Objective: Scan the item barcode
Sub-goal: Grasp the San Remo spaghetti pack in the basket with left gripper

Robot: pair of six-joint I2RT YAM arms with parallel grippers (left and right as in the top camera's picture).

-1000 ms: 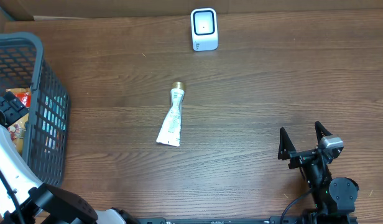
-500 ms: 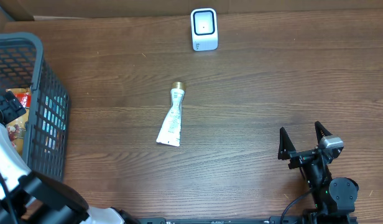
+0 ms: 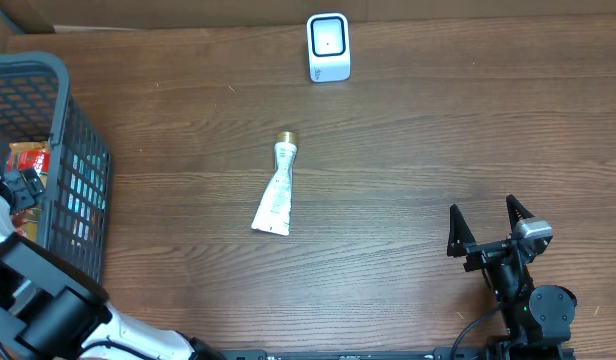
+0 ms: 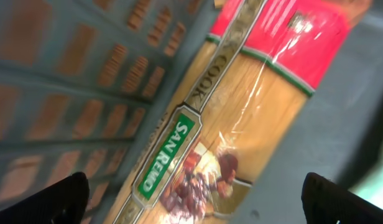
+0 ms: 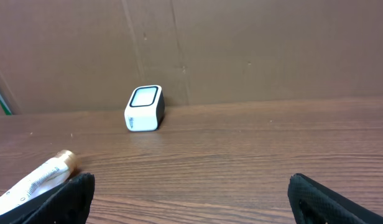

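The left gripper moves down next to close across the pasta packet's middle (image 4: 188, 171) by the green label, which lies below the open fingers and fits between them.
My left gripper (image 4: 194, 199) hangs open inside the grey plastic basket (image 3: 73, 150), directly above a San Remo pasta packet (image 4: 241, 118) with a red end; nothing sits between its fingers. From overhead the left gripper (image 3: 23, 186) shows over the packet (image 3: 30, 158) at the basket's left side. A white tube with a gold cap (image 3: 276, 190) lies mid-table, also seen at the left edge of the right wrist view (image 5: 39, 177). The white barcode scanner (image 3: 328, 46) stands at the far edge. My right gripper (image 3: 485, 230) rests open near the front right, empty (image 5: 191, 196).
The basket's mesh wall (image 4: 86, 81) rises close on the left of the left gripper. A brown cardboard wall (image 5: 241, 50) backs the table behind the scanner (image 5: 145, 108). Bare wood tabletop (image 3: 438, 140) lies between the tube, the scanner and the right arm.
The left arm has shifted inside the basket, its gripper moving toward the front edge over the pasta packet. The right arm, tube and scanner have not moved.
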